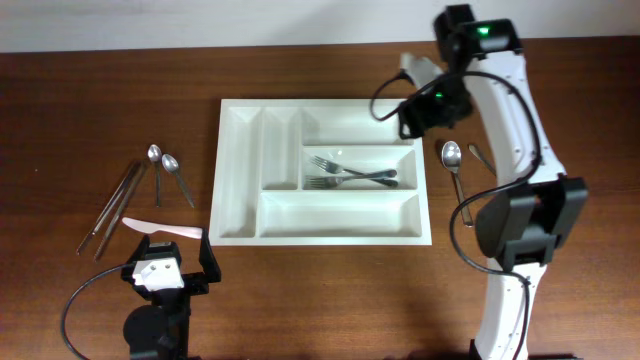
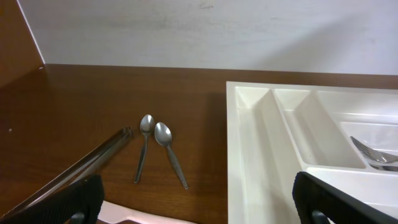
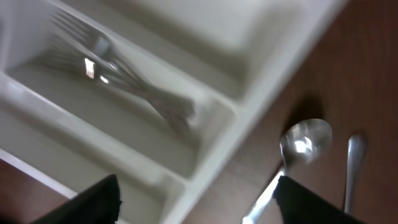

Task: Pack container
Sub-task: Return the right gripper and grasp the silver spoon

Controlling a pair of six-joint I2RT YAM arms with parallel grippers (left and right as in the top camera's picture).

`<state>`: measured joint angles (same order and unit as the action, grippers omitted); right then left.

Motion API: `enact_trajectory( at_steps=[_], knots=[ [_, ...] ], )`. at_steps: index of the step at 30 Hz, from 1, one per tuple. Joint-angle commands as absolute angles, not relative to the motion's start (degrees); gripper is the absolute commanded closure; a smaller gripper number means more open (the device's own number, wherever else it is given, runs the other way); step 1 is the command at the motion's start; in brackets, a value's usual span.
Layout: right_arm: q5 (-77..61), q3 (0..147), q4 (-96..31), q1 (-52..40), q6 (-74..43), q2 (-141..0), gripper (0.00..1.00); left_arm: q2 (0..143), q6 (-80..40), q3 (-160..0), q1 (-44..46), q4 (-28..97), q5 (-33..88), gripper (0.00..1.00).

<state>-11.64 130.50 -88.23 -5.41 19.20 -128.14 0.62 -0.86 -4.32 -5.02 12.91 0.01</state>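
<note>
I should move my right gripper down and to its right in the overhead view, then turn it and lower it onto the spoon's neck (image 1: 455, 173) (image 3: 283, 169), because the spoon lies that way.
The white container (image 1: 240, 170) lies mid-table; it also shows in the left wrist view (image 2: 249, 155) and the right wrist view (image 3: 249, 106). Two forks (image 1: 352, 174) lie in its middle long compartment, blurred in the right wrist view (image 3: 134, 78). My right gripper (image 1: 428, 112) is open and empty, above the tray's right rim. A spoon (image 1: 453, 160) and another utensil (image 1: 480, 157) lie right of the tray, and show in the right wrist view as spoon (image 3: 301, 143) and handle (image 3: 353, 168). My left gripper (image 1: 168, 262) is open and empty near the front edge, over a pink knife (image 1: 160, 229).
Two spoons (image 1: 166, 168) lie left of the tray, seen in the left wrist view as a pair (image 2: 155, 146). Long metal utensils (image 1: 112, 205) lie further left, also in the left wrist view (image 2: 87, 163). The pink knife's edge shows in the left wrist view (image 2: 134, 214).
</note>
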Motion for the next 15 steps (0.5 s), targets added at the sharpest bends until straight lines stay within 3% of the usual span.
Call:
enact_trajectory(
  at_steps=[1, 15],
  knots=[
    [-11.3, 127.2, -89.2, -1.7, 13.4, -127.8, 0.08, 0.3, 0.0, -3.9, -5.4, 12.9, -0.2, 0.01],
    [-8.2, 103.8, -73.9, 3.3, 8.0, -127.8, 0.14, 0.3, 0.0, -3.9, -5.4, 12.9, -0.2, 0.01]
  ],
)
